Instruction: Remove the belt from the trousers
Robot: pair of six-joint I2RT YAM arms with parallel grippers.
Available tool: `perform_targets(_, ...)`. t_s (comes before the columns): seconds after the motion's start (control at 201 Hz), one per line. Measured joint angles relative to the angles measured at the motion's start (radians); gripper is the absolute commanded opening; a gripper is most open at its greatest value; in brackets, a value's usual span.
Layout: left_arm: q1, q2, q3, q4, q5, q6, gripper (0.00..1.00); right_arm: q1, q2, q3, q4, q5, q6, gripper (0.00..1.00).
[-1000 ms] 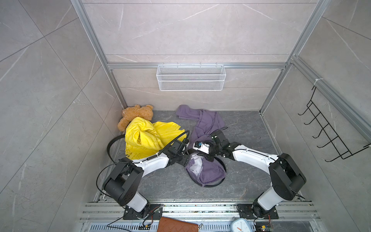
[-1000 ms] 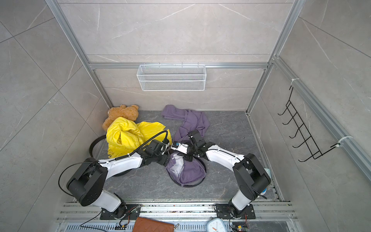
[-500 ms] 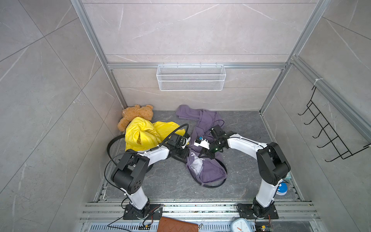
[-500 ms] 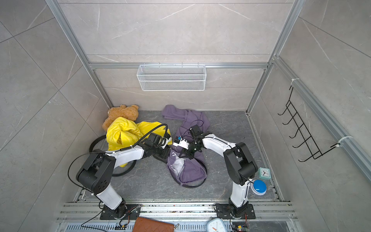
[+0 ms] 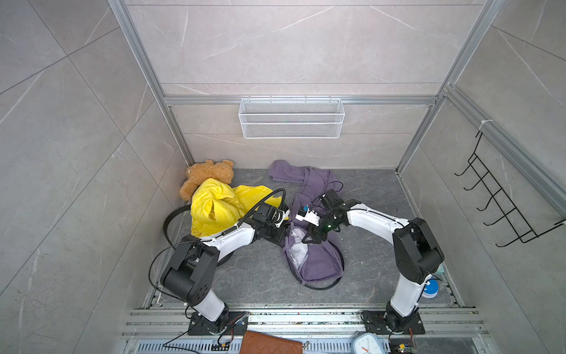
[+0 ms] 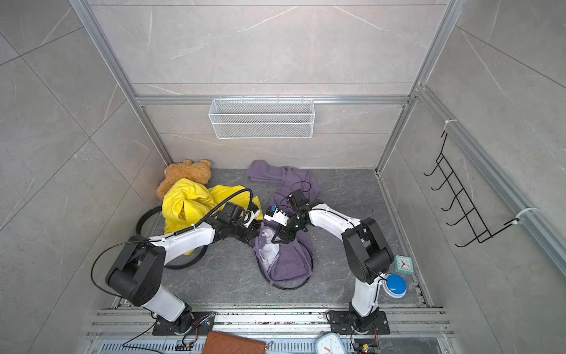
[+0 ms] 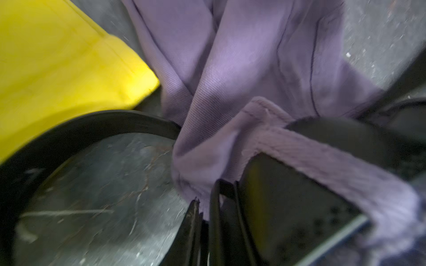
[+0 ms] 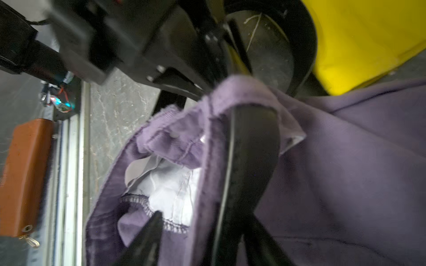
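My left gripper pulls the belt (image 5: 324,286) up and away from the trousers, over the yellow garment (image 5: 221,207), and releases it there next, since it still threads the waistband.
Purple trousers (image 5: 318,263) lie crumpled on the dark floor, seen in both top views, with a black belt (image 5: 324,286) threaded round the waistband. My left gripper (image 5: 280,237) sits at the waist's left edge. In the left wrist view it (image 7: 205,207) is shut on the belt (image 7: 288,202), with a bit of purple cloth (image 7: 230,69) pinched alongside. My right gripper (image 5: 312,237) hangs over the waist opening. In the right wrist view it (image 8: 202,221) is open and straddles the waistband and belt (image 8: 251,142).
A yellow garment (image 5: 220,205) and a teddy bear (image 5: 208,177) lie at the left, over a black loop (image 5: 171,214) on the floor. There is a wire basket (image 5: 291,122) on the back wall and hooks (image 5: 502,211) on the right wall. A clock (image 6: 402,264) and a blue disc (image 6: 395,285) stand near the right base.
My right gripper has opened and let go of the waistband. My left gripper has closed at the waist's left edge. Both wrists have shifted slightly over the trousers.
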Motion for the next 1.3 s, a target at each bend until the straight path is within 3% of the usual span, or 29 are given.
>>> perform_targets(0.06, -0.001, -0.061, -0.001, -0.024, -0.032, -0.001, 0.00, 0.006, -0.021, -0.025, 0.033, 0.066, 0.032, 0.80)
perform_targets(0.12, -0.001, -0.120, -0.001, -0.040, -0.058, -0.002, 0.00, 0.018, -0.041, -0.052, 0.072, 0.158, 0.060, 0.72)
perform_targets(0.299, -0.002, -0.236, -0.001, -0.116, -0.124, -0.003, 0.00, 0.050, -0.056, -0.059, 0.144, 0.478, 0.168, 0.68)
perform_targets(0.424, 0.016, -0.287, -0.001, -0.181, -0.192, -0.024, 0.00, 0.008, -0.042, -0.002, 0.150, 0.677, 0.256, 0.67)
perform_targets(0.593, 0.123, -0.426, -0.001, -0.253, -0.306, -0.069, 0.00, -0.089, -0.025, 0.049, 0.133, 0.841, 0.325, 0.68)
perform_targets(0.907, 0.315, -0.582, 0.008, -0.414, -0.551, -0.166, 0.00, -0.206, -0.024, 0.056, 0.077, 0.974, 0.342, 0.68)
perform_targets(1.121, 0.486, -0.616, 0.008, -0.479, -0.562, -0.222, 0.00, -0.278, -0.024, 0.055, 0.068, 0.995, 0.354, 0.66)
perform_targets(1.296, 0.511, -0.616, 0.000, -0.501, -0.507, -0.229, 0.00, -0.336, -0.043, 0.022, 0.085, 0.978, 0.354, 0.60)
